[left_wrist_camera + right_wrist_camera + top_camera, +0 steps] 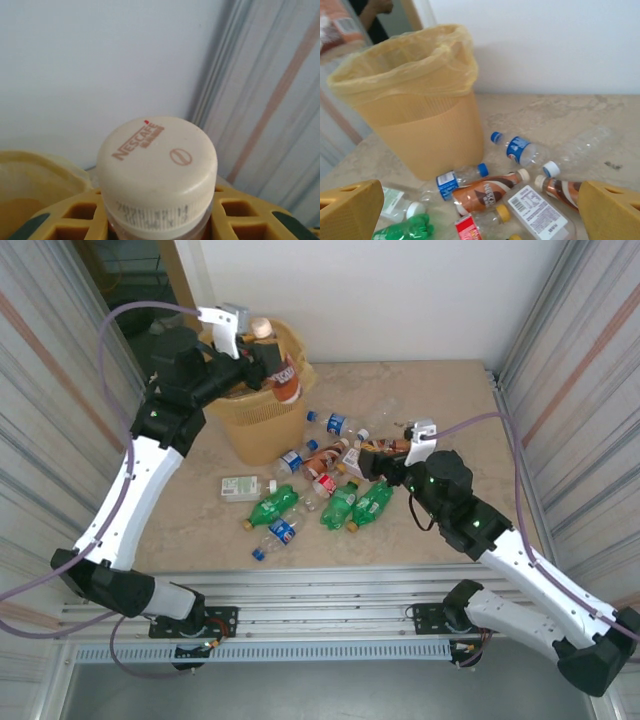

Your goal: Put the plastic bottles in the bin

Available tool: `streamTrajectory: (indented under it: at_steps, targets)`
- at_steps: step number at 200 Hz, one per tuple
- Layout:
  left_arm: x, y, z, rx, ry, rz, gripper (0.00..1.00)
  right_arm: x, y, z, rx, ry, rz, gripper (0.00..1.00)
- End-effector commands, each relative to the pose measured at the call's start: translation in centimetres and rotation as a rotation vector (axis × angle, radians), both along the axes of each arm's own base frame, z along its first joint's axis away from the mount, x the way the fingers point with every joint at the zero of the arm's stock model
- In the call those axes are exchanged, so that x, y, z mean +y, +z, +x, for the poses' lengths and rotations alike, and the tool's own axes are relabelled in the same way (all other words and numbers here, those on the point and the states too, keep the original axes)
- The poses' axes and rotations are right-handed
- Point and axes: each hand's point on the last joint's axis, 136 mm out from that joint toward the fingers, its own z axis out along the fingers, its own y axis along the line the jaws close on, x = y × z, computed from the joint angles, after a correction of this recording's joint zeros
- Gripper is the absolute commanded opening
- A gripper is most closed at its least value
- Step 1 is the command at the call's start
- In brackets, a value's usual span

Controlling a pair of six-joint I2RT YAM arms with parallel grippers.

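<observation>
The bottle still hangs over the bin's rim, so the left gripper will first move toward the bin's open middle and then go down, to release the bottle inside the bin.
My left gripper is shut on a brown-orange labelled bottle, held upright over the rim of the yellow-orange bin. In the left wrist view the bottle's cream cap rises between the yellow fingers. Several plastic bottles lie on the table to the right of the bin: green ones, blue-labelled clear ones and a brown-orange one. My right gripper hovers open over this pile with nothing between its fingers. The bag-lined bin stands beyond the pile.
A flat clear bottle with a white-green label lies left of the pile. Corrugated curtain walls close in both sides. A metal rail runs along the table's near edge. Bare marble tabletop lies at the back right.
</observation>
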Motion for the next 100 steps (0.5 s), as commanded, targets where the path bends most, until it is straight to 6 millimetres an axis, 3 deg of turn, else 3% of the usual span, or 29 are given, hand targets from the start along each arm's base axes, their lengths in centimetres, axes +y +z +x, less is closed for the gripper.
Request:
streamTrajectory:
  at_steps: [1,41,100]
  targets:
    - [2.3,2.1,1.4,-0.072,0.089,0.033,0.12,-2.2,-0.4,0.6,0.048,-0.103,0.084,0.98]
    - [5.0,1.2,5.9,-0.043,0.188,0.100,0.11,-4.7,-2.8,1.3,0.152,-0.252,0.039,0.98]
    - [7.3,-3.7,12.5,0.076,0.289,0.250,0.11,-6.7,-5.9,1.7,0.268,-0.385,0.011,0.98]
